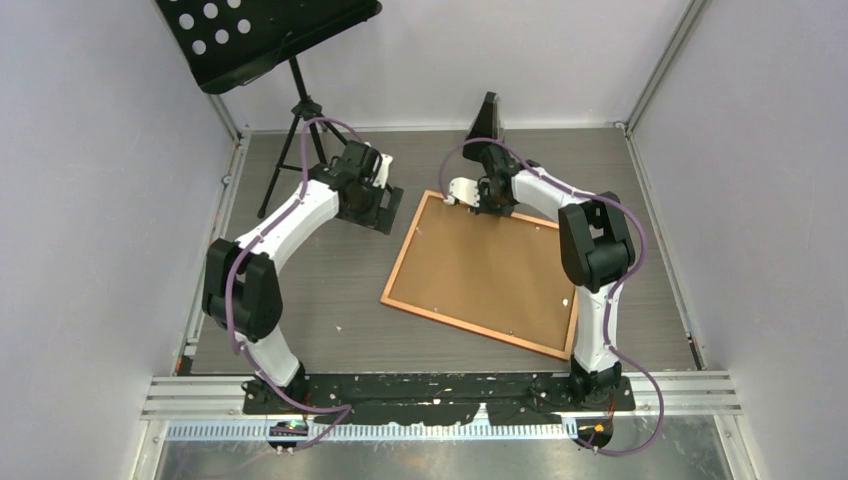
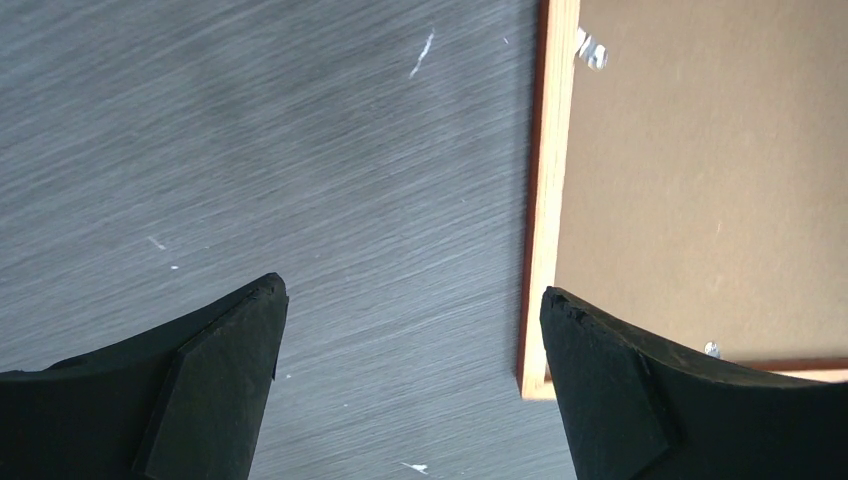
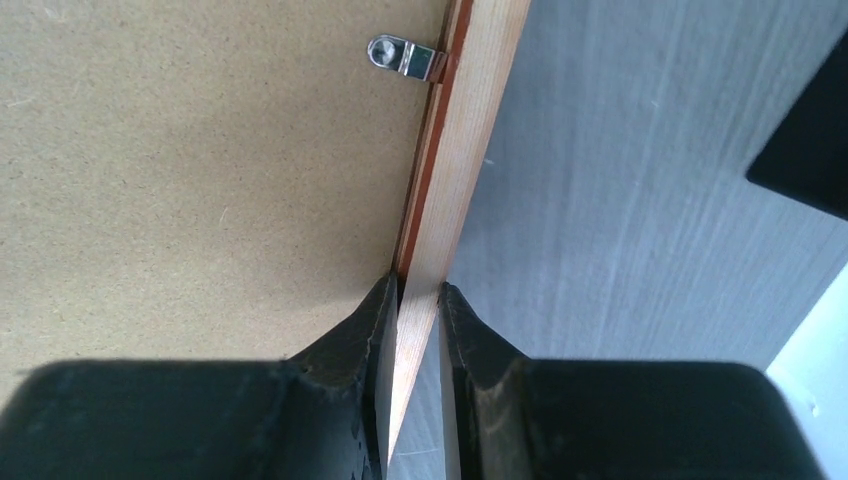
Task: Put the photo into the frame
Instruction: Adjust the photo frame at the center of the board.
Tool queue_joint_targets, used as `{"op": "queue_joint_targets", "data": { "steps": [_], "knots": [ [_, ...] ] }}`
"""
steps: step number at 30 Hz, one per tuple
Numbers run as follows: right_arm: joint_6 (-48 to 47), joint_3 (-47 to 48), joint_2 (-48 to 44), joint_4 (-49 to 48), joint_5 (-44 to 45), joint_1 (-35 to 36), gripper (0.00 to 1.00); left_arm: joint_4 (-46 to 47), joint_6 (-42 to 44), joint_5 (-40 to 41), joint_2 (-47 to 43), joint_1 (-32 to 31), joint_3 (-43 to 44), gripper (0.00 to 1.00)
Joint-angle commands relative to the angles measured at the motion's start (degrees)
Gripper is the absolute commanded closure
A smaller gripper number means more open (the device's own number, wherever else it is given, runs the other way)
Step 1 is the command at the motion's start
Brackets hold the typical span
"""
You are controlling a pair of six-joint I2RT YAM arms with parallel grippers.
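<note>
My right gripper needs to pull the frame's held far bar [image 1: 532, 219] back toward my base to straighten the frame [image 1: 405, 247] and then let go of it, because the frame is crooked on the tabletop.
The frame [image 1: 405, 247] lies face down, turned at an angle, right of the table's middle, with the plain brown backing board [image 1: 485, 270] filling it. My right gripper [image 1: 490, 205] is at its far edge. In the right wrist view that gripper [image 3: 412, 290] is shut on the frame's pale wooden rail [image 3: 470, 150], one finger on the board side and one outside. My left gripper [image 2: 412, 290] hangs open over bare table; the frame's corner [image 2: 537, 380] sits just inside its right finger. The photo is hidden.
A small metal clip [image 3: 400, 55] holds the backing board [image 3: 200, 180] at the rail, and another [image 2: 592, 50] shows in the left wrist view. A black music stand [image 1: 270, 40] on a tripod stands at the back left. A dark upright panel [image 1: 488, 120] stands behind the frame.
</note>
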State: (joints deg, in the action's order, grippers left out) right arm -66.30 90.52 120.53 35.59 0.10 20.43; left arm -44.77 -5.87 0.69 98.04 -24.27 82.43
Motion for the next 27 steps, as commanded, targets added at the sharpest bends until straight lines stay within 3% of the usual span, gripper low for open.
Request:
{"op": "queue_joint_targets", "data": {
  "steps": [1, 6, 15, 27],
  "knots": [
    [1.3, -6.3, -5.7, -0.8, -6.0, 2.8, 0.95, 2.0, -2.7, -2.8, 2.5, -0.2, -0.4, 0.04],
    [7.6, -10.2, -9.0, -2.9, -8.6, 4.9, 0.94, 1.9, -4.2, -5.7, 5.9, -0.2, -0.1, 0.04],
    [19.4, -9.1, -9.1, -4.7, -11.1, 5.9, 0.95, 1.9, -5.6, -7.8, 11.7, -2.3, -0.1, 0.05],
    [22.9, -11.5, -10.7, -7.7, -13.1, 5.8, 0.95, 0.0, -5.2, -6.8, 17.6, -3.8, 3.4, 0.08]
  ]
}}
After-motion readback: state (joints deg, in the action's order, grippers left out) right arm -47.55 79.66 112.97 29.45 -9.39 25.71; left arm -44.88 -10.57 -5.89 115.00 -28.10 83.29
